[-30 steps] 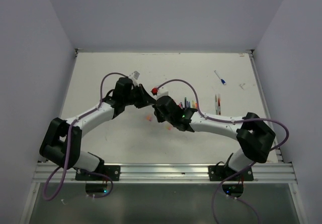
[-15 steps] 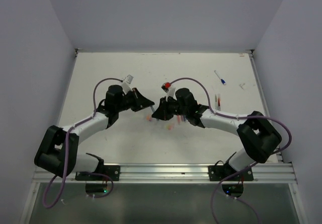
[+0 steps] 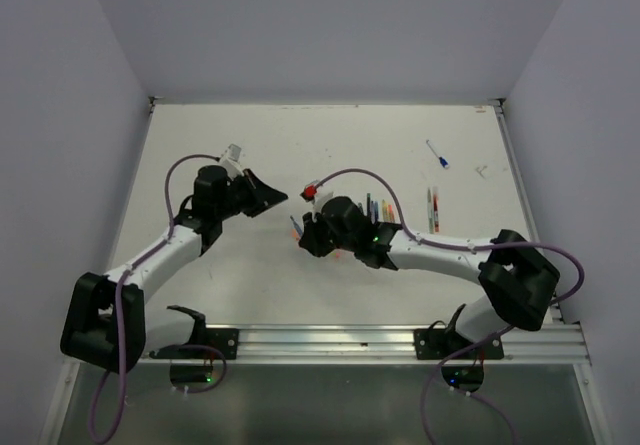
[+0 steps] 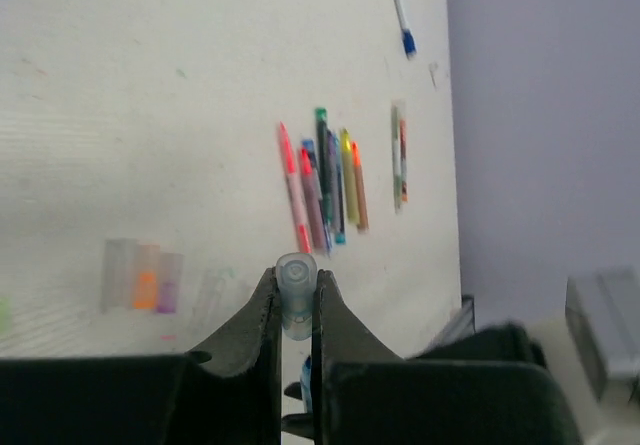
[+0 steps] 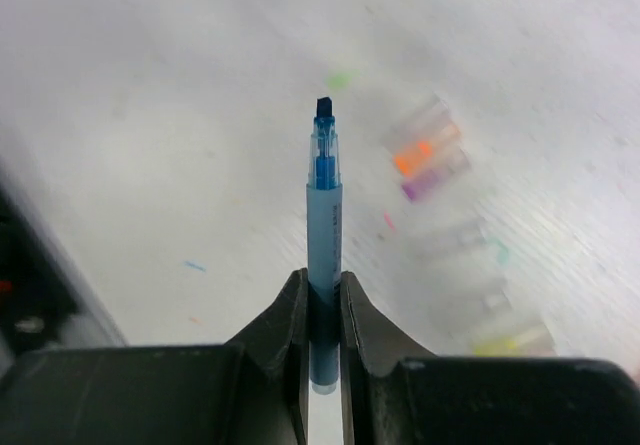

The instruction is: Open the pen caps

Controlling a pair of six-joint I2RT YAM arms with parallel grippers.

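Note:
The other removed caps lie on the bare tabletop beside the loose caps, so next my left gripper should move back and down to there and let go of the cap.
My left gripper (image 4: 296, 277) is shut on a pale clear-blue pen cap (image 4: 296, 295) and holds it above the table; in the top view it (image 3: 274, 197) sits left of centre. My right gripper (image 5: 323, 277) is shut on a blue pen (image 5: 324, 227) whose tip (image 5: 324, 110) is bare; in the top view it (image 3: 303, 233) is just right of the left gripper, apart from it. Several loose caps (image 5: 430, 150) lie on the table below, also in the left wrist view (image 4: 145, 275). A row of pens (image 4: 325, 180) lies beyond.
The row of pens (image 3: 378, 208) lies just behind my right wrist, with two more pens (image 3: 432, 207) further right. A white pen with a blue cap (image 3: 437, 154) and a small pale piece (image 3: 481, 170) lie at the back right. Walls enclose the table.
The two grippers have drawn apart. The left one has swung left with the cap in it. The right one has moved down and left with the blue pen.

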